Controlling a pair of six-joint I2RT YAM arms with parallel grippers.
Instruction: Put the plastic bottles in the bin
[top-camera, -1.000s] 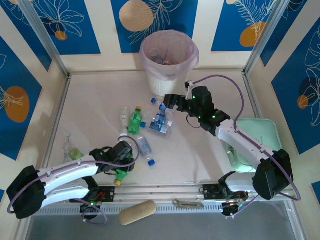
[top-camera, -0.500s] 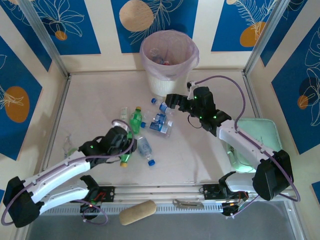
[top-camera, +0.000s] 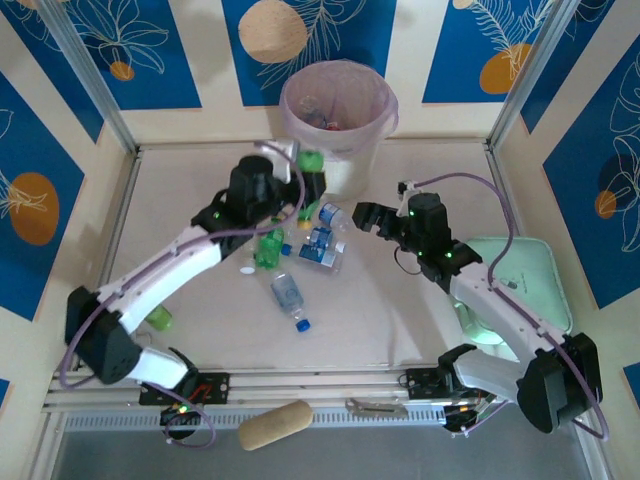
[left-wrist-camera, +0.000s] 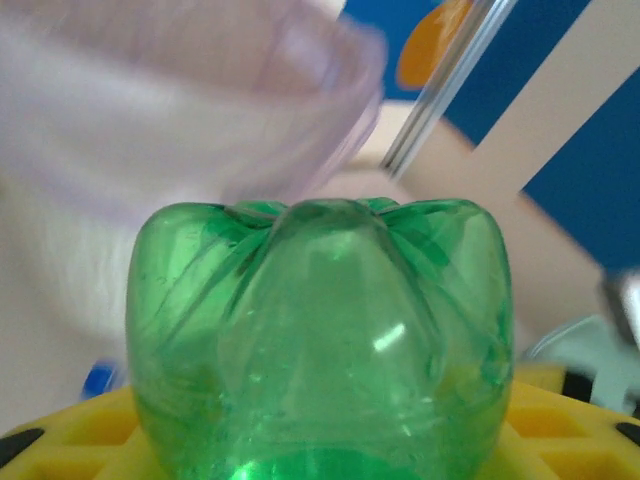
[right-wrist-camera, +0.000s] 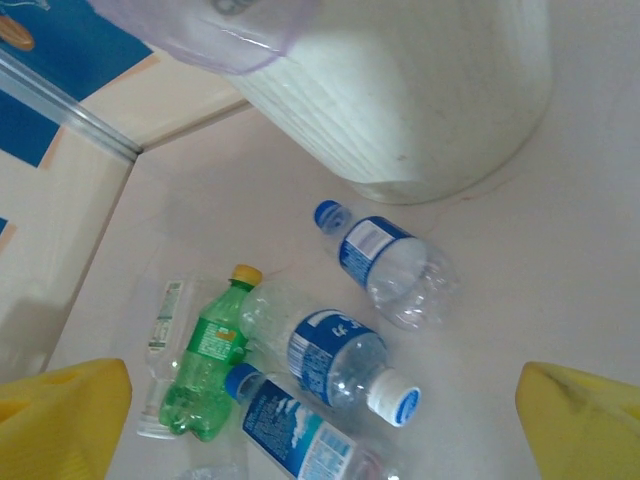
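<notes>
I should next carry the green bottle (top-camera: 312, 160) up and outward with my left gripper, over the bin's opening (top-camera: 338, 105), to let it go there, because it still hangs below the bin's rim.
My left gripper (top-camera: 298, 172) is shut on a green plastic bottle (top-camera: 312, 160), held in the air just left of the bin (top-camera: 338, 75), below its rim. In the left wrist view the bottle's base (left-wrist-camera: 320, 330) sits between yellow fingers (left-wrist-camera: 60, 450), with the pink bag liner (left-wrist-camera: 200, 100) blurred behind. My right gripper (top-camera: 366, 216) is open over the table right of the loose bottles. Below it lie blue-labelled clear bottles (right-wrist-camera: 385, 262) (right-wrist-camera: 335, 360) (right-wrist-camera: 290, 432) and a green one (right-wrist-camera: 205, 365), near the bin's white wall (right-wrist-camera: 420, 90).
More bottles lie mid-table: a clear one (top-camera: 288, 295) and a green one (top-camera: 158, 318) by the left arm. A pale green tray (top-camera: 530, 270) sits at the right. A tan roll (top-camera: 275, 425) and a metal tool (top-camera: 375, 407) lie by the front rail.
My left arm swung from the front left up to the bin, carrying the green bottle. The right gripper drew back a little to the right, still open.
</notes>
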